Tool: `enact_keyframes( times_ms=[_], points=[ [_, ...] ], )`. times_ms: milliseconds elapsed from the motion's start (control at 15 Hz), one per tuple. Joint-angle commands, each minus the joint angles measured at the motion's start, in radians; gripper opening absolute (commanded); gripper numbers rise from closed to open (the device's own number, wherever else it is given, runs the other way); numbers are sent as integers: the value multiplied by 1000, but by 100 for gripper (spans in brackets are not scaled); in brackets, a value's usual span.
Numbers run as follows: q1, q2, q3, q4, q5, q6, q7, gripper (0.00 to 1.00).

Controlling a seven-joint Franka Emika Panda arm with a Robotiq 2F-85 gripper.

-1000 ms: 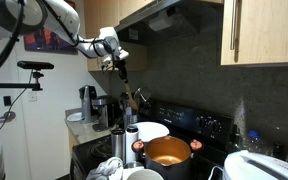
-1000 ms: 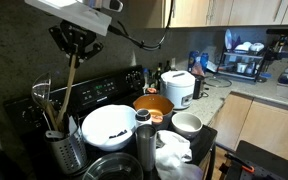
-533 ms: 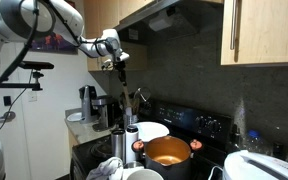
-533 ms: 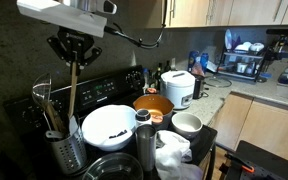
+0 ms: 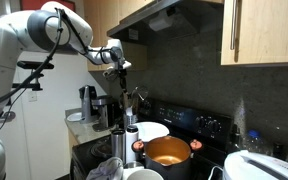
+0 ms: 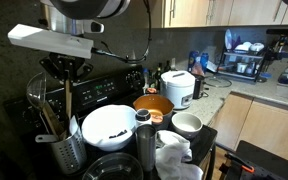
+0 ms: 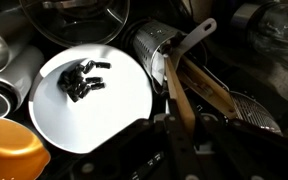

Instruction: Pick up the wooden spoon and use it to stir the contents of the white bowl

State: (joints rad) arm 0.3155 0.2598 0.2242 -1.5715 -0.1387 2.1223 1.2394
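Note:
The spoon's lower end still stands inside the holder. Next I need to move my gripper gently a little toward the other utensils at the holder's opening (image 6: 66,138) and release the wooden spoon (image 6: 67,100).
My gripper (image 6: 64,72) is shut on the wooden spoon (image 6: 67,100), which hangs nearly upright from the jaws, its lower end at the utensil holder (image 6: 59,148). In the wrist view the spoon handle (image 7: 177,95) runs from between my fingers toward the holder's mouth, beside other wooden utensils (image 7: 216,92). The white bowl (image 6: 109,140) stands just right of the holder and has dark pieces (image 7: 84,80) in it. In the wrist view the bowl (image 7: 104,115) lies to the left of my gripper (image 7: 182,128). In an exterior view the gripper (image 5: 121,64) holds the spoon (image 5: 124,92) above the stove.
An orange pot (image 6: 154,104) sits behind the bowl, also seen in the wrist view (image 7: 4,150). A rice cooker (image 6: 178,88) sits on the counter beside the stove, and a white cup (image 6: 187,124), a steel shaker (image 6: 144,135) and a crumpled cloth (image 6: 174,155) crowd the stove top. A range hood (image 5: 164,18) hangs overhead.
My gripper has come down and turned with the spoon still in it, closer to the utensil holder. The bowl and pot have not moved.

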Motion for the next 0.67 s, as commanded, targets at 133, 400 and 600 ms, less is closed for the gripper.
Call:
enact_keyframes(
  times_ms=[133,400,600],
  points=[
    [44,89,-23,115,-19,-81,-17,5],
    [61,119,-29,151,-31,-103,-18,5],
    [73,139,-31,164,-46,-108,-18,5]
  ],
)
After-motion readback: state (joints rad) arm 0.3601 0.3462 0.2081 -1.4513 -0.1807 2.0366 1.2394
